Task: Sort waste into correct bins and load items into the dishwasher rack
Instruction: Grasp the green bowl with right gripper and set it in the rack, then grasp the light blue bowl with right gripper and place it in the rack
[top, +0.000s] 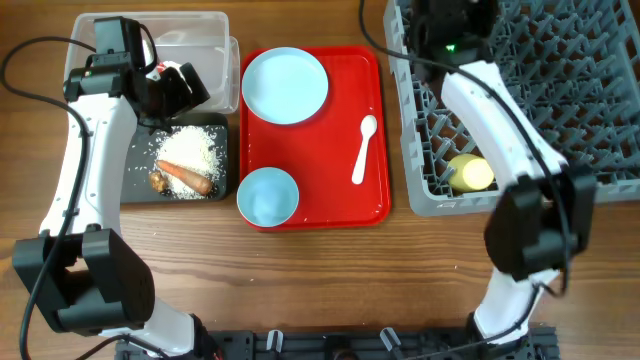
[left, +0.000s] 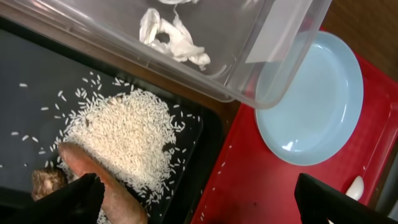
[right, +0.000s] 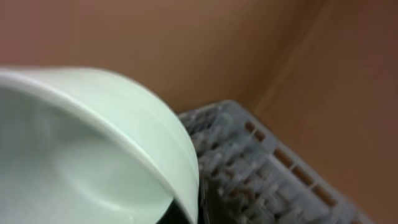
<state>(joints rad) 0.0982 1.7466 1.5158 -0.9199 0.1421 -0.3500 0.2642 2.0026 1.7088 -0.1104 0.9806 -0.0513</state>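
The yellow cup (top: 470, 173) takes the rack's near end, so the mint bowl (right: 81, 155) in my right gripper goes down onto the rack's far wires beside the red tray next.
My left gripper (top: 172, 88) (left: 202, 205) is open and empty, above the edge where the clear bin (top: 205, 22) meets the black bin (top: 135, 192). White tissue (left: 173, 38) lies in the clear bin. Rice (top: 190, 152), the carrot stick (top: 188, 177) and a brown lump (top: 158, 181) lie in the black bin. My right gripper (top: 452, 22) (right: 186, 214) is shut on the rim of a mint bowl (right: 81, 155) over the grey rack (top: 600, 100). The yellow cup (top: 470, 173) lies in the rack. The sachet wrapper is not in view.
The red tray (top: 378, 205) between bins and rack holds the blue plate (top: 285, 85), a blue bowl (top: 267, 196) and the white spoon (top: 364, 148). A few rice grains are scattered on the tray's left edge (left: 227, 163). Bare wooden table runs along the front.
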